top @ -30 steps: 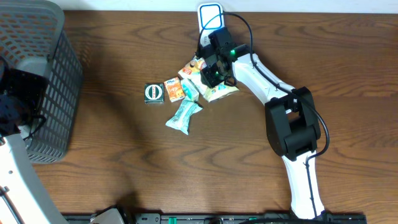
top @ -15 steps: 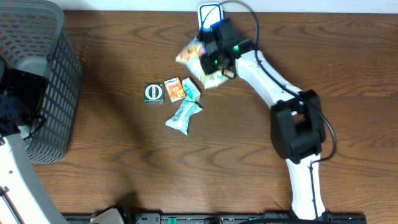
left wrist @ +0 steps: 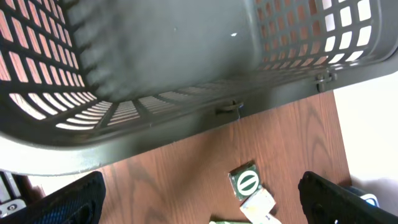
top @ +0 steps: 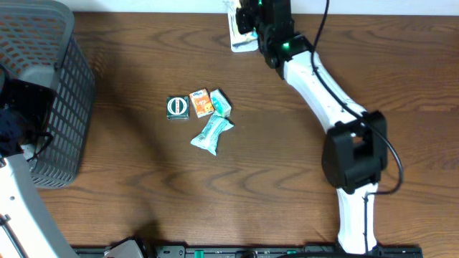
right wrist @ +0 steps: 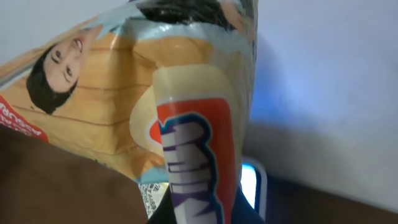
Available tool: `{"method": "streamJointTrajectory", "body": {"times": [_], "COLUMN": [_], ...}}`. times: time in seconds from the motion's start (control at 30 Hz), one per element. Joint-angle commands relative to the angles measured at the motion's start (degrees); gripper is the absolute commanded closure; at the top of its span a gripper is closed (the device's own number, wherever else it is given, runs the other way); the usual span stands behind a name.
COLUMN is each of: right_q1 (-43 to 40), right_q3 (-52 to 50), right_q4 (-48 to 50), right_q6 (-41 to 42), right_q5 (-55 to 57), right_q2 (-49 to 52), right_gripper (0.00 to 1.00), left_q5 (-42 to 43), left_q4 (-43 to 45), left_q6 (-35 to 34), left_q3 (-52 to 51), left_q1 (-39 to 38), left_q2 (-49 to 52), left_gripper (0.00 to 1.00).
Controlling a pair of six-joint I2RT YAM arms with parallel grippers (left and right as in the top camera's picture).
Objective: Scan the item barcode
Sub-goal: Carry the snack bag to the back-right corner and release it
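I should next move my right gripper off the scanner (right wrist: 250,182) and along the table's far edge, to the right in the overhead view, because the wood there is bare.
My right gripper (top: 252,21) is shut on a snack packet (right wrist: 155,93), printed in orange and pale blue with a face and purple letters. In the right wrist view the packet fills most of the frame, pinched at its lower end by the gripper (right wrist: 199,214). Just behind it a scanner (right wrist: 250,182) glows blue-white. In the overhead view the packet (top: 241,39) hangs at the table's far edge, covering the scanner. No barcode shows on the packet. My left gripper (left wrist: 202,208) stands open and holds nothing, beside the basket (left wrist: 155,93).
A grey mesh basket (top: 43,86) stands at the left edge. Mid-table lie a green square pack (top: 177,107), an orange pack (top: 201,102), a small teal pack (top: 221,102) and a teal wrapper (top: 212,134). The green pack (left wrist: 247,183) also shows below the left wrist.
My right gripper closed on the packet, lifted it off the pile and carried it back to the scanner at the far edge. The left arm stayed still.
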Motion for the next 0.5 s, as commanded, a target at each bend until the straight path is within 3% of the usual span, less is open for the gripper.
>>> {"method": "streamJointTrajectory", "body": {"times": [0.0, 0.2, 0.47], "right_q1": [0.07, 0.07, -0.76], "right_q3": [0.24, 0.24, 0.24], "right_q4": [5.33, 15.58, 16.87], "right_q6": [0.76, 0.76, 0.76], "right_q5": [1.46, 1.49, 1.53], "right_q2": [4.96, 9.22, 8.85], "right_gripper": [0.99, 0.99, 0.99], "left_q5": [-0.33, -0.33, -0.33], "left_q4": [-0.15, -0.15, -0.15], "left_q6": [-0.09, -0.09, -0.11], "left_q3": [0.15, 0.15, 0.15], "left_q1": [0.22, 0.22, 0.22], "left_q2": [0.0, 0.02, 0.0], "left_gripper": [0.03, 0.02, 0.02]}}
